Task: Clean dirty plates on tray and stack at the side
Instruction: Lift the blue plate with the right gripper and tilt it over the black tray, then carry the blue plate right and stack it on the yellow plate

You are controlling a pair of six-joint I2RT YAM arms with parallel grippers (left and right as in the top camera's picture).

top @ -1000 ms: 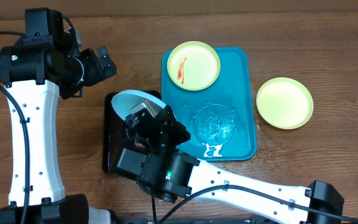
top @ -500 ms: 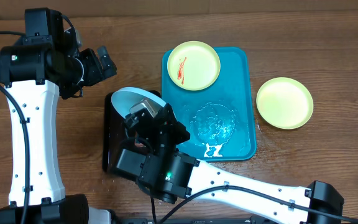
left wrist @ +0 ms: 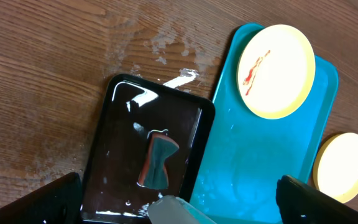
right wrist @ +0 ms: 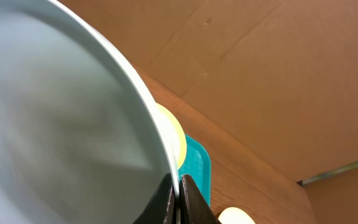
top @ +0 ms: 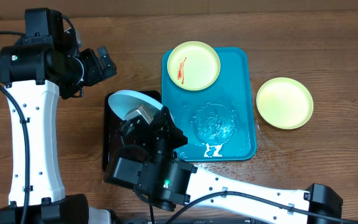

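Observation:
Next, my right gripper swings past the turquoise tray (top: 235, 81) and down to release atop the second pale yellow plate (top: 284, 103), which lies to its right in the overhead view.
My right gripper (top: 143, 117) is shut on the rim of the light blue plate (top: 131, 99) and holds it tilted on edge above the black tray. In the right wrist view the jaws (right wrist: 178, 188) pinch that plate's rim (right wrist: 61, 124). A pale yellow plate with a red sauce smear (top: 194, 65) lies at the far left of the wet turquoise tray (top: 235, 81). A second pale yellow plate (top: 284, 102) lies on the table to the right of the tray. My left gripper (top: 103, 61) is open and empty, up left of the trays; its fingers (left wrist: 179, 186) frame the left wrist view.
A small black tray (left wrist: 120, 124) with a brown and dark sponge (left wrist: 156, 162) sits against the turquoise tray's left side. Water spots mark the wood behind it (left wrist: 160, 43). A cardboard wall (right wrist: 278, 74) stands behind the table.
My right gripper has shifted slightly left with the blue plate, over the black tray. The left arm and the two yellow plates have not moved.

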